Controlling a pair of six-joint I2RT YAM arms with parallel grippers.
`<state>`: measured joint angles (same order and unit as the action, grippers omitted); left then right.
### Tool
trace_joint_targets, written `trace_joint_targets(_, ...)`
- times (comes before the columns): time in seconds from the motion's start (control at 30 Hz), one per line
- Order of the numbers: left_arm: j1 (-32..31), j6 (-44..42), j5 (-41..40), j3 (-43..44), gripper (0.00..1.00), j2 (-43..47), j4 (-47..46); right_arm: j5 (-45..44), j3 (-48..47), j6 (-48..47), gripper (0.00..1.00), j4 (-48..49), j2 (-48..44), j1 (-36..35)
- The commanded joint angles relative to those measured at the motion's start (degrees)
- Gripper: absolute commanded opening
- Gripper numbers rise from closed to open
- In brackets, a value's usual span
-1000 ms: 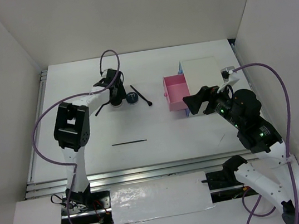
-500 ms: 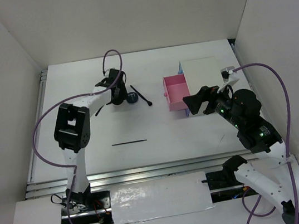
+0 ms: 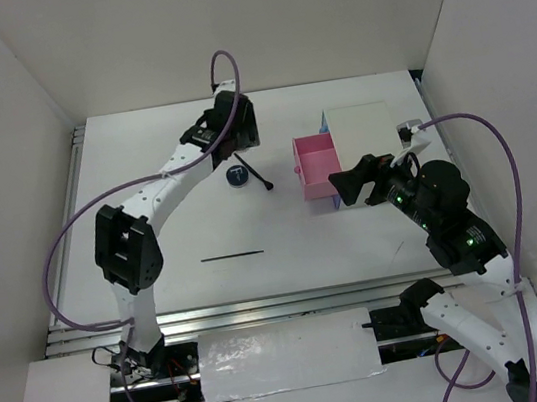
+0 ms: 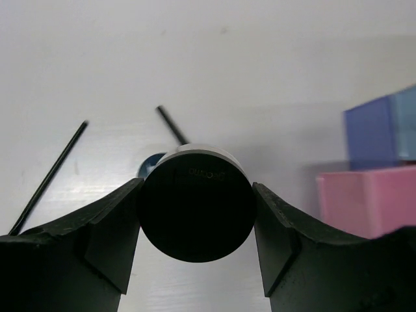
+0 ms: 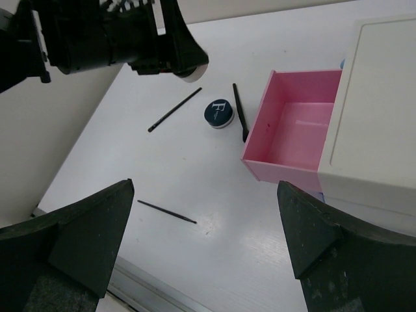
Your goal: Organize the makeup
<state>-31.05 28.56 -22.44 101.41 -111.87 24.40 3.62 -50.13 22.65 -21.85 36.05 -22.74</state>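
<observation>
I need to swing my left gripper to the right in the top view next and bring the round black compact over the pink drawer, which is still empty.
My left gripper (image 4: 197, 188) is shut on a round black compact (image 4: 198, 214), held above the table at the back (image 3: 238, 130). Below it lie a blue-topped compact (image 3: 236, 175), a black brush (image 3: 255, 173) and a thin black pencil (image 4: 49, 175). A second thin pencil (image 3: 231, 256) lies alone nearer the front. My right gripper (image 3: 342, 188) hangs open and holds nothing, just in front of the open pink drawer (image 3: 296, 161). In the right wrist view the jaws (image 5: 205, 188) stand wide over the table, with the blue-topped compact (image 5: 219, 112) and brush (image 5: 240, 120) beyond.
A white box (image 3: 364, 131) stands at the back right, with its pink drawer (image 5: 279, 170) pulled out to the left and showing nothing inside. A blue drawer (image 4: 370, 133) shows behind it. White walls close in the table on three sides.
My left gripper has closed on the black compact, lifted it off the table and moved back and to the right, toward the box. The right arm has not moved.
</observation>
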Motion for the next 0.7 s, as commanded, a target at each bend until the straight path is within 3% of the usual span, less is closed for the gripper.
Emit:
trace_joint_targets(0.0, -4.6, -4.5, 0.4, 8.4, 0.32, 0.8, 0.2, -0.9, -0.1, -0.7, 0.99, 2.3, -0.9, -0.3)
trace_joint_targets(0.17, -9.4, -7.0, 3.2, 14.9, 0.34, -0.5, 0.0, -1.3, -0.1, -0.8, 0.99, 2.2, -1.5, -0.3)
trace_joint_targets(0.67, -16.3, -9.0, 8.2, 18.6, 0.41, -9.1, -4.8, -1.9, -0.1, -0.9, 0.99, 1.5, -2.6, -0.3)
